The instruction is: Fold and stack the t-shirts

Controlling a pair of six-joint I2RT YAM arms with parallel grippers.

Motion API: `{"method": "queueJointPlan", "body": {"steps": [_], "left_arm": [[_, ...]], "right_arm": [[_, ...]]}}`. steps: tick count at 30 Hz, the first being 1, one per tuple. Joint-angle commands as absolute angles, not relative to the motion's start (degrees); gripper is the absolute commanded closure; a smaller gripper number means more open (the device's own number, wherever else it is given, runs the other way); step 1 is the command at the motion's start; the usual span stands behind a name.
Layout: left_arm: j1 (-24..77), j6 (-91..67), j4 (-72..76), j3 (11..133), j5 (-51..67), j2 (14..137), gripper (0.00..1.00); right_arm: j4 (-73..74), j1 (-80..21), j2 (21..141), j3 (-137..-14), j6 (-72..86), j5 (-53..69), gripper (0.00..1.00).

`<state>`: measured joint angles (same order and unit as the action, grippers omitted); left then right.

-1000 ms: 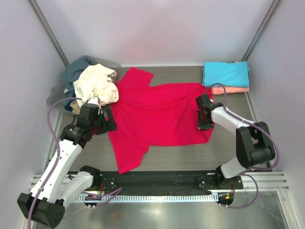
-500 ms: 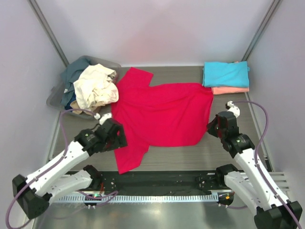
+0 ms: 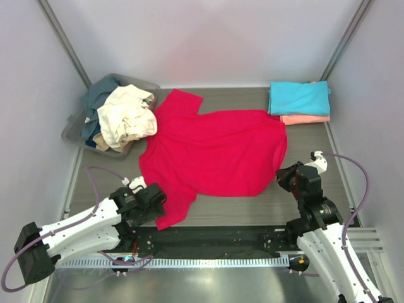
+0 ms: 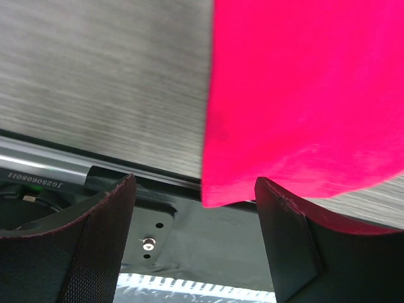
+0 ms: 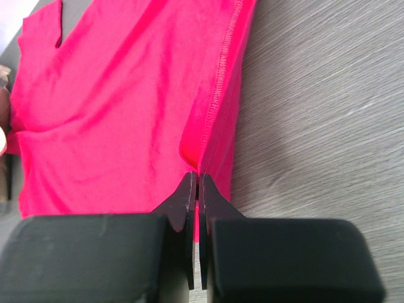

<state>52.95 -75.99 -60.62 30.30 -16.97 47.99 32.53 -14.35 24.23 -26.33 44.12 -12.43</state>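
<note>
My right gripper carries the pinched corner outward over the red shirt's hem end next and releases it there, as the shirt's near side is still unfolded.
The crimson red t-shirt lies spread flat on the table, its near sleeve pointing at the front rail. My left gripper stands open beside that sleeve. In the left wrist view the sleeve's end hangs between the wide-apart fingers, untouched. My right gripper is shut on the red shirt's hem at the near right corner. In the right wrist view the hem bunches up at the pinched tips of the right gripper. A folded turquoise t-shirt rests on a salmon pink one.
A grey tub at the back left holds a crumpled cream t-shirt and a slate blue one. The black base rail runs along the near edge, just under my left fingers. Walls close in both sides.
Both arms drew back toward the near edge. The left gripper went from beside the tub to the near sleeve. The right gripper pulled the hem nearer and rightward, shifting the shirt.
</note>
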Motion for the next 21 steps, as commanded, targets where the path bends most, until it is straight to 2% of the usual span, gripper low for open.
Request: {"method": "queueJointPlan", "body": {"steps": [1, 14, 21], "left_arm": [[53.87, -81.21, -57.4, 29.09, -15.82, 48.34, 0.23], [56.07, -83.85, -51.42, 26.63, -14.94, 50.1, 0.24], [57.83, -85.16, -50.63, 26.37, -13.54, 51.59, 0.3]], "right_arm": [[31.82, -14.24, 23.47, -26.02, 46.93, -14.41, 0.99], [28.83, -14.24, 29.62, -25.93, 44.65, -14.07, 0.99], [27.78, -14.24, 31.82, -26.02, 43.59, -14.24, 0.99]]}}
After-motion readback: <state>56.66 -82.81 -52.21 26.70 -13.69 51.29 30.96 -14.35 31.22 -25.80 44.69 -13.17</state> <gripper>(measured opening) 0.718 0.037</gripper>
